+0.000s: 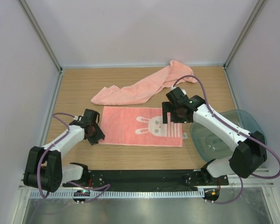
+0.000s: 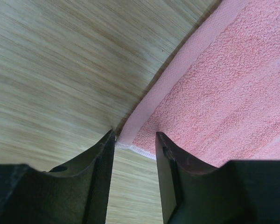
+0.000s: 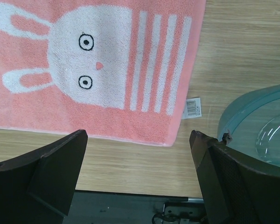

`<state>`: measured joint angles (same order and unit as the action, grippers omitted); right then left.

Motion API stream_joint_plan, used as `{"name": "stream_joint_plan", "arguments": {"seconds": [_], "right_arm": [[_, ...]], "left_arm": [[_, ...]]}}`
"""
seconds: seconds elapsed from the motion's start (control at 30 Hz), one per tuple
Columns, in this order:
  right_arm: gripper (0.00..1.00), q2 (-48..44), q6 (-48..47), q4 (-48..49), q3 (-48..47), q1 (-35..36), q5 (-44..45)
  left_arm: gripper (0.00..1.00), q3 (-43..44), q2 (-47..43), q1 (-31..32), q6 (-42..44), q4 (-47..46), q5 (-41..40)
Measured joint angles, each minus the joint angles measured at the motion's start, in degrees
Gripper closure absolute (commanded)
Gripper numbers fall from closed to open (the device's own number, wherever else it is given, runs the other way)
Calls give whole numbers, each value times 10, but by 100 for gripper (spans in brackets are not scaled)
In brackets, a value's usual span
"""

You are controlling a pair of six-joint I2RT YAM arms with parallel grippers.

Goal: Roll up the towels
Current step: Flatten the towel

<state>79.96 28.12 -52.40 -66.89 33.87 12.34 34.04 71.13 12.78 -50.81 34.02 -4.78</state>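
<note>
The right gripper drops down and back onto the small towel's near corner by the barcode tag next, as my left gripper is at the towel's other near corner.
The smaller towel, salmon-pink with a white bunny and pale stripes at its right end, lies flat in the middle of the table. The long plain towel lies crumpled behind it, running toward the back right. My left gripper is open at the small towel's near left corner; in the left wrist view the corner lies just at the tips of my left gripper, with bare table between the jaws. My right gripper hangs wide open above the striped end; it also shows in the right wrist view.
A translucent teal-grey tray sits at the right, close to my right arm, and shows in the right wrist view. A white barcode tag sticks out at the small towel's right edge. White walls enclose the wooden table.
</note>
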Motion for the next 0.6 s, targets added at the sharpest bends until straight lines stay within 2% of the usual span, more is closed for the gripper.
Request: {"name": "stream_joint_plan", "arguments": {"seconds": [0.07,0.1,0.17,0.2,0.3,0.6], "right_arm": [[1,2,-3,3,0,-2,-2],[1,2,-4,4,0,-2,-3],[2,3,-7,6,0,-3,-6],[3,3,-8,7,0,-3,-6],[5,3,-10,10,0,-4,-10],[8,3,3,44,39,-6,-56]], "left_arm": [[65,0,0,2,0,-2,-3],[72,-2,0,3,-1,-5,-4],[80,-4,0,4,-2,-10,-5],[88,-5,0,5,-3,-11,-6],[100,-5,-1,5,-2,-13,-6],[100,-1,-60,5,2,2,-28]]}}
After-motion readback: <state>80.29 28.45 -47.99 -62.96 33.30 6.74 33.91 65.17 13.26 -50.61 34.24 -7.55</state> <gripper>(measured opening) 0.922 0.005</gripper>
